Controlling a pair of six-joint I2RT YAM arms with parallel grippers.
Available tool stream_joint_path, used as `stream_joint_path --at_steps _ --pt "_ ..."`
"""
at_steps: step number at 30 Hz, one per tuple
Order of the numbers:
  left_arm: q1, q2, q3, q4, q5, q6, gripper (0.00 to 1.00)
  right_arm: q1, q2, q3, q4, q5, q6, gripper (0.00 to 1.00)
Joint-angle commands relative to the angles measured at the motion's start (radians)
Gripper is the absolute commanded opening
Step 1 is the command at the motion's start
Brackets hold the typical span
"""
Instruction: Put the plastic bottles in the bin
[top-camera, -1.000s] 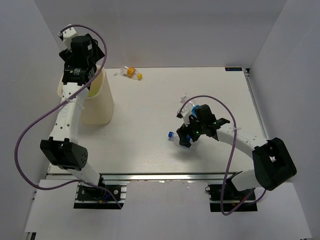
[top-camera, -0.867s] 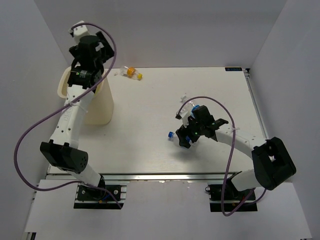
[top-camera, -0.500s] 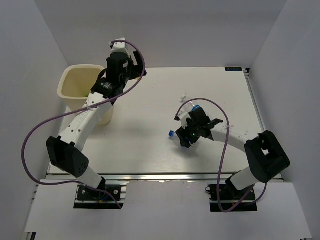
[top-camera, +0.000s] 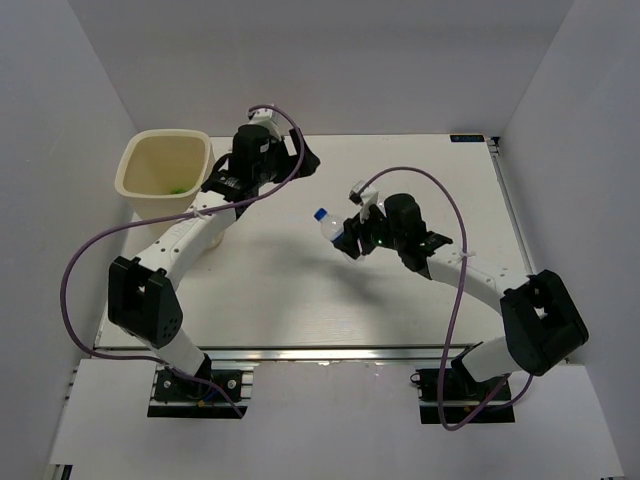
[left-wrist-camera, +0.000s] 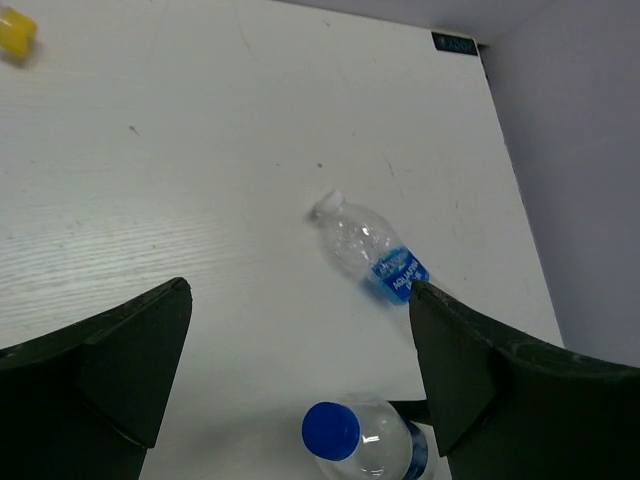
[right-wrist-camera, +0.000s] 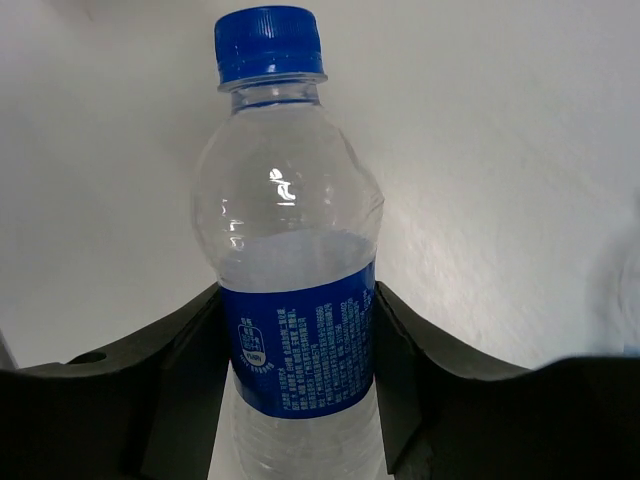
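Next, the left gripper moves back and to the right in the top view, onto the bottle's bare end with the cap (top-camera: 326, 221) (left-wrist-camera: 345, 434). My right gripper covers only the label.
My right gripper (right-wrist-camera: 297, 305) is shut on the blue label of a clear plastic bottle (right-wrist-camera: 290, 220) with a blue cap. It holds the bottle above the table's middle (top-camera: 335, 228), cap pointing toward the bin. A second clear bottle (left-wrist-camera: 368, 250) with a blue label lies on the table beyond it. A small yellow-orange bottle (left-wrist-camera: 14, 30) shows at the far edge of the left wrist view. The cream bin (top-camera: 130, 160) stands at the back left, with a bit of green (top-camera: 174, 189) inside. My left gripper (top-camera: 298, 160) hangs open and empty to the right of the bin.
White walls close in the table (top-camera: 270, 290) on three sides. A purple cable (top-camera: 85, 255) loops off each arm. The table's aluminium front rail (top-camera: 330, 352) runs along the near edge.
My right gripper has closed on the blue-capped bottle and lifted it up and to the left. My left arm swung from above the bin to the right, over the table's back.
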Motion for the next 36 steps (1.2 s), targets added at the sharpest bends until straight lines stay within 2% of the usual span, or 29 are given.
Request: stream_joint_path --at_steps 1,11,14,15,16,18,19,20,23,24,26,27,31,36 --pt "-0.019 0.002 -0.026 0.045 0.103 -0.044 0.98 0.007 0.017 0.073 0.299 -0.071 0.166 0.25" --pt "-0.046 -0.009 -0.117 0.136 0.195 -0.079 0.97 0.007 0.100 0.197 0.469 0.018 0.353 0.21" --pt "-0.051 -0.010 -0.135 0.160 0.207 -0.093 0.82 0.007 0.140 0.241 0.478 -0.011 0.387 0.22" --pt "-0.051 -0.009 -0.137 0.159 0.204 -0.092 0.74 0.007 0.144 0.242 0.489 -0.016 0.399 0.24" --pt "-0.051 -0.007 -0.135 0.156 0.197 -0.090 0.60 0.007 0.144 0.237 0.501 -0.019 0.414 0.24" --pt "-0.051 -0.004 -0.131 0.147 0.185 -0.088 0.44 0.007 0.144 0.235 0.520 -0.011 0.425 0.29" --pt "-0.051 -0.001 -0.128 0.145 0.184 -0.087 0.31 0.007 0.144 0.235 0.517 -0.005 0.427 0.30" --pt "-0.051 0.001 -0.126 0.145 0.184 -0.088 0.21 0.007 0.140 0.234 0.509 0.005 0.427 0.31" --pt "-0.051 0.005 -0.114 0.142 0.166 -0.093 0.00 0.007 0.129 0.237 0.480 0.012 0.431 0.50" --pt "-0.051 0.008 -0.111 0.143 0.155 -0.093 0.00 0.007 0.124 0.228 0.475 0.018 0.434 0.62" --pt "-0.051 0.019 -0.091 0.128 0.129 -0.092 0.00 0.007 0.109 0.216 0.480 0.024 0.431 0.70" --pt "-0.051 0.024 -0.079 0.119 0.119 -0.082 0.00 0.007 0.104 0.203 0.486 0.022 0.422 0.89" --pt "-0.045 0.060 0.013 0.061 0.045 -0.052 0.00 0.007 0.077 0.194 0.442 -0.043 0.364 0.89" --pt "0.044 0.093 0.167 -0.017 0.103 -0.033 0.00 0.005 -0.009 0.183 0.281 -0.084 0.209 0.89"
